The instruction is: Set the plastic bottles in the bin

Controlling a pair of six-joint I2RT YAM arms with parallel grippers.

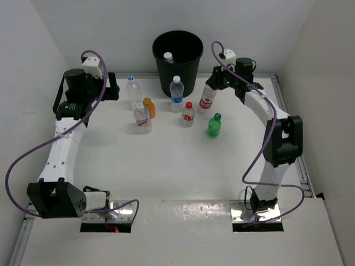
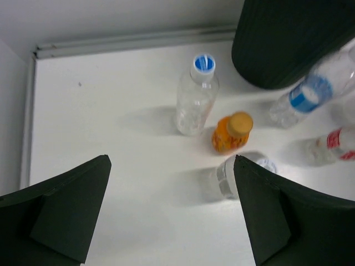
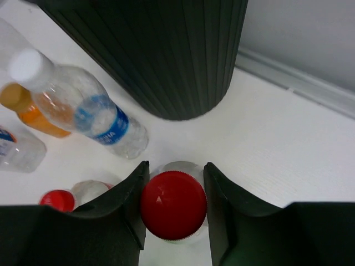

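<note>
The bin's side rises beside the held bottle, so I will next lift my right gripper above the bin's rim, over its opening and down beside the white-capped bottle.
The black bin (image 1: 177,55) stands at the back centre with one white-capped bottle (image 1: 168,56) inside. My right gripper (image 1: 214,83) is shut on the neck of a clear red-capped bottle (image 1: 206,101); in the right wrist view the red cap (image 3: 173,205) fills the gap of the gripper (image 3: 176,164). On the table stand a blue-capped clear bottle (image 1: 133,91), an orange one (image 1: 148,107), a squarish clear one (image 1: 142,118), a blue-labelled one (image 1: 176,93), a small red-capped one (image 1: 188,113) and a green one (image 1: 214,124). My left gripper (image 1: 113,87) is open and empty (image 2: 171,160), left of these.
The bin's ribbed wall (image 3: 166,55) rises just beyond the held bottle. The blue-labelled bottle (image 3: 94,111) stands left of it. Raised rails run along the table's back edge (image 2: 138,41) and right edge (image 1: 291,127). White walls close in on three sides.
</note>
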